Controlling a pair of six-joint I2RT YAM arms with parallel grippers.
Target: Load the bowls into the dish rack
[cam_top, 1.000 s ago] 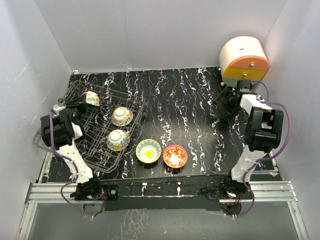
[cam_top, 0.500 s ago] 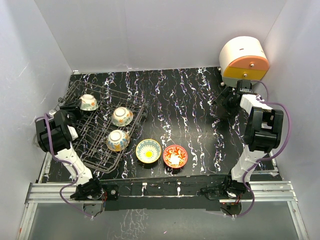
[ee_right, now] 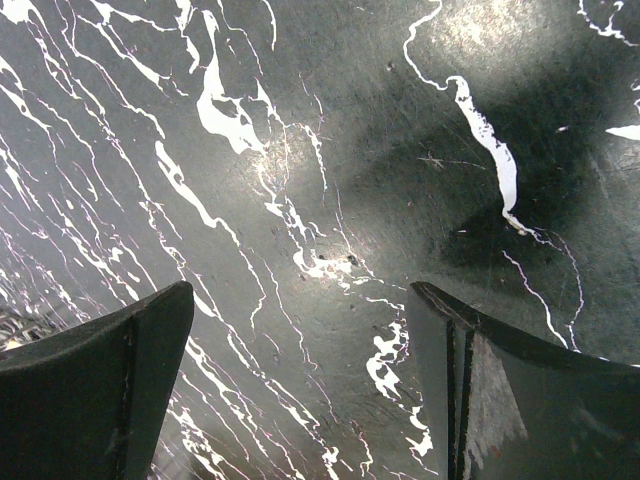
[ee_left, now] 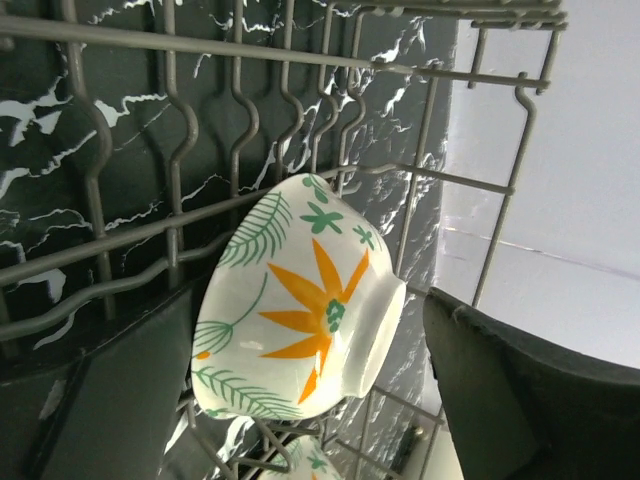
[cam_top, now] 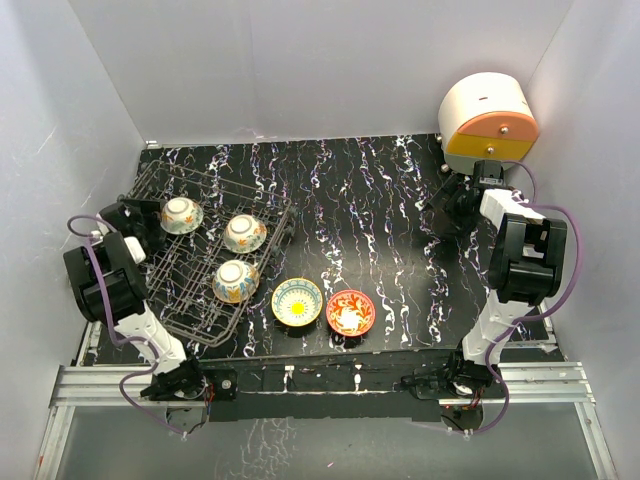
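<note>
My left gripper swings across to its right in the top view next and lowers onto the near rim of the yellow-and-blue bowl, which is still unracked.
The dark wire dish rack (cam_top: 190, 305) stands at the left of the table. Three bowls rest in it, foot rings up: one at its back left (cam_top: 181, 214), one at its back right (cam_top: 244, 232), one nearer (cam_top: 236, 280). Two more bowls sit upright on the table beside the rack, a yellow-and-blue one (cam_top: 297, 301) and a red-orange one (cam_top: 351, 312). My left gripper (cam_top: 138, 214) is open at the rack's left side. In the left wrist view the back-left bowl (ee_left: 300, 300) lies between the spread fingers on the rack wires (ee_left: 170, 100). My right gripper (ee_right: 300, 380) hangs open over bare table at the far right (cam_top: 450, 205).
A white rounded chest of small coloured drawers (cam_top: 488, 125) stands at the back right corner, just behind the right arm. White walls close in the black marbled table (cam_top: 370, 220) on three sides. A second bowl (ee_left: 300, 462) shows below the first in the left wrist view.
My left gripper has opened and let go of the back-left bowl, which now rests in the rack. The left arm has drawn back to the left. The right arm has not moved.
</note>
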